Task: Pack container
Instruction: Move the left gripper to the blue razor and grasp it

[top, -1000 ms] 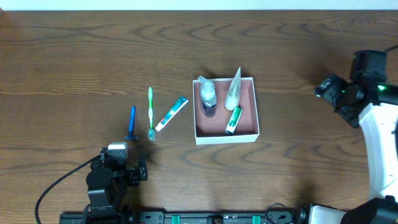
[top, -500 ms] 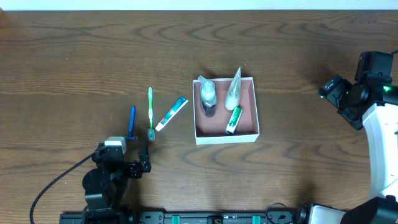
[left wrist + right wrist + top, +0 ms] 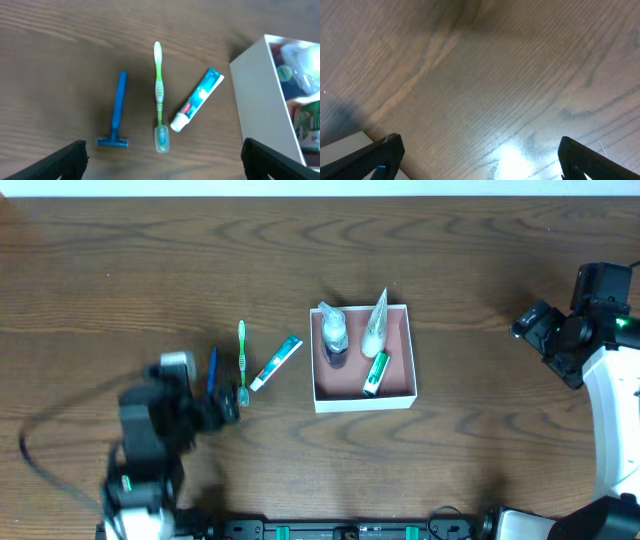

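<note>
The left gripper moves away from my base and down to the handle of the blue razor (image 3: 212, 370) (image 3: 119, 102) next, away from the toothbrush.
The container (image 3: 409, 350) is a square white-walled box with a pinkish-brown inside at the table's middle; it holds a small bottle (image 3: 334, 336), a clear pouch (image 3: 375, 323) and a green soap packet (image 3: 375, 373). Its white wall shows in the left wrist view (image 3: 257, 105). Left of it lie a toothpaste tube (image 3: 276, 363) (image 3: 197, 99), a green toothbrush (image 3: 242, 361) (image 3: 159, 100) and a blue razor (image 3: 212, 370) (image 3: 117, 111). My left gripper (image 3: 225, 412) (image 3: 162, 160) is open just short of the razor and toothbrush ends. My right gripper (image 3: 535, 325) (image 3: 480, 160) is open and empty over bare wood at the far right.
A black cable (image 3: 40, 450) trails from the left arm at the table's left front. The table's far edge (image 3: 320, 194) runs along the top. A white corner (image 3: 347, 142) of the container shows at the lower left of the right wrist view.
My left arm has swung up and left from the front edge toward the razor and toothbrush, and is motion-blurred. The right arm has barely moved. The items have not moved.
</note>
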{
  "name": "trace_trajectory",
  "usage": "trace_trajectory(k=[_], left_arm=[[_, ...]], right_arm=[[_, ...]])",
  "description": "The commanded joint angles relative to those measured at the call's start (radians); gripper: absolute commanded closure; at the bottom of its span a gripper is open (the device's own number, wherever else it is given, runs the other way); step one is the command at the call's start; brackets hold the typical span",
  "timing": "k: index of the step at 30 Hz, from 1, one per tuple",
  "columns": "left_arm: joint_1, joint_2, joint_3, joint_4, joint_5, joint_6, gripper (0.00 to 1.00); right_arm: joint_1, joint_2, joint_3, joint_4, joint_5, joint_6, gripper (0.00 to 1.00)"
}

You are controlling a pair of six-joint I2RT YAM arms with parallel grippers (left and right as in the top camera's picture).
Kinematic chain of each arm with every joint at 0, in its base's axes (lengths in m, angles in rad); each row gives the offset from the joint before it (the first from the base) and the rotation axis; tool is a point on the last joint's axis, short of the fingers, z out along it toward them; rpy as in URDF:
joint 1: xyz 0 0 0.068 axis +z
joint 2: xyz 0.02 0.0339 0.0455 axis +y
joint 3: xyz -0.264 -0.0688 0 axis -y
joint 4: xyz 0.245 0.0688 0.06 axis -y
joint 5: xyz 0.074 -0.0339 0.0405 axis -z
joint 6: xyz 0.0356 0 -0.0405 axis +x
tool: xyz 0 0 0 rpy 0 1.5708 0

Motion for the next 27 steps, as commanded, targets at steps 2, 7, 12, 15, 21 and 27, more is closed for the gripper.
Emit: trace_trajectory(k=[2, 7, 12, 15, 21, 27], left_arm=[[0.003, 0.369, 0.292, -0.116, -0.031, 0.086, 0.02], [0.003, 0.666, 0.505, -0.252, -0.033, 0.088, 0.02], [0.005, 0.825, 0.517, -0.29, -0.134, 0.16, 0.01], [0.005, 0.893, 0.517, -0.29, -0.151, 0.161, 0.02], [0.004, 1.005, 0.517, -0.265, -0.151, 0.166, 0.23], [0.004, 1.089, 0.517, -0.259, -0.197, 0.176, 0.37]], right_arm=[[-0.005, -0.004, 0.001, 0.0, 0.003, -0.019, 0.01], [-0.005, -0.004, 0.001, -0.001, 0.003, -0.019, 0.01], [-0.005, -0.004, 0.001, -0.001, 0.003, -0.019, 0.01], [-0.005, -0.004, 0.001, 0.0, 0.003, -0.019, 0.01], [-0.005, -0.004, 0.001, -0.001, 0.003, -0.019, 0.01], [-0.005, -0.004, 0.001, -0.001, 0.003, -0.019, 0.01]])
